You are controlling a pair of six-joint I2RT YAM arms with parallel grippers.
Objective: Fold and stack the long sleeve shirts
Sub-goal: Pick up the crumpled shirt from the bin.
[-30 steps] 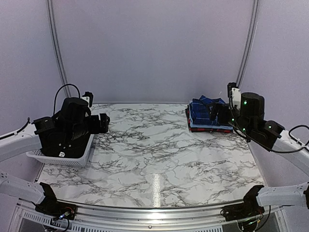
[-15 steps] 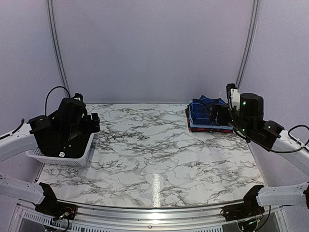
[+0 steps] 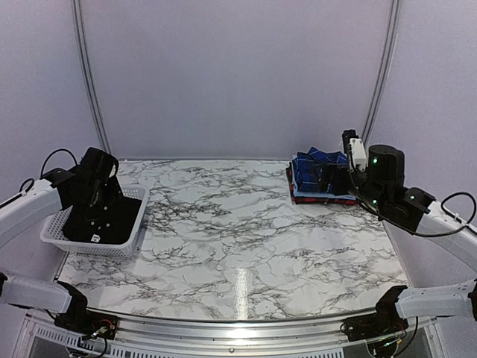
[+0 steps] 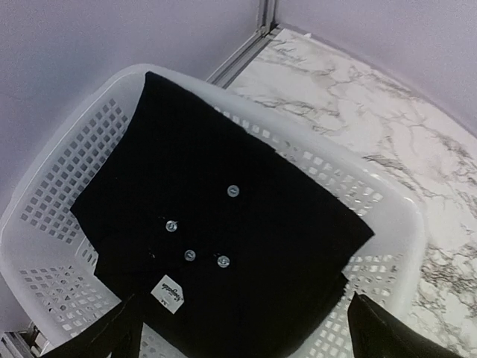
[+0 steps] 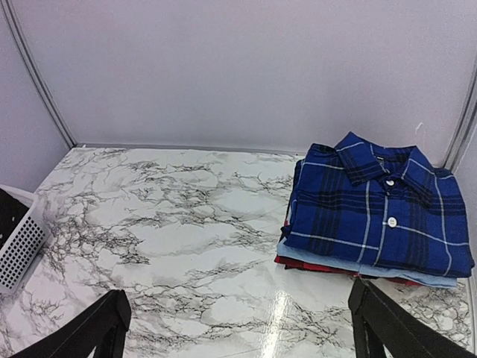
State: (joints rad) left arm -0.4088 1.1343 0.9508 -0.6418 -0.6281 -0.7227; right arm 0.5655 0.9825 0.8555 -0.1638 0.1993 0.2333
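Observation:
Next, my open left gripper moves down past the basket's rim onto the cloth by the buttons and white tag. The black shirt (image 4: 223,224) lies deep inside the basket.
A plain black shirt (image 4: 223,224) with small white buttons and a white tag lies crumpled in the white mesh basket (image 4: 373,261) at the left; it also shows in the top view (image 3: 100,224). My left gripper (image 4: 242,335) hangs open above it, touching nothing. A folded stack sits at the far right: a blue plaid shirt (image 5: 376,209) on top, a light blue shirt (image 5: 358,262) under it, a red shirt (image 5: 313,265) at the bottom. The stack shows in the top view (image 3: 317,175). My right gripper (image 5: 238,328) is open and empty over the marble, near the stack.
The marble tabletop (image 3: 238,224) spans the middle. Pale walls with metal rails (image 3: 86,74) close the back and sides. The basket (image 3: 52,239) sits at the table's left edge. The basket's corner shows at the left in the right wrist view (image 5: 19,246).
My left arm has swung left and back, from over the basket's right side to over the basket. The right arm has shifted slightly towards the stack.

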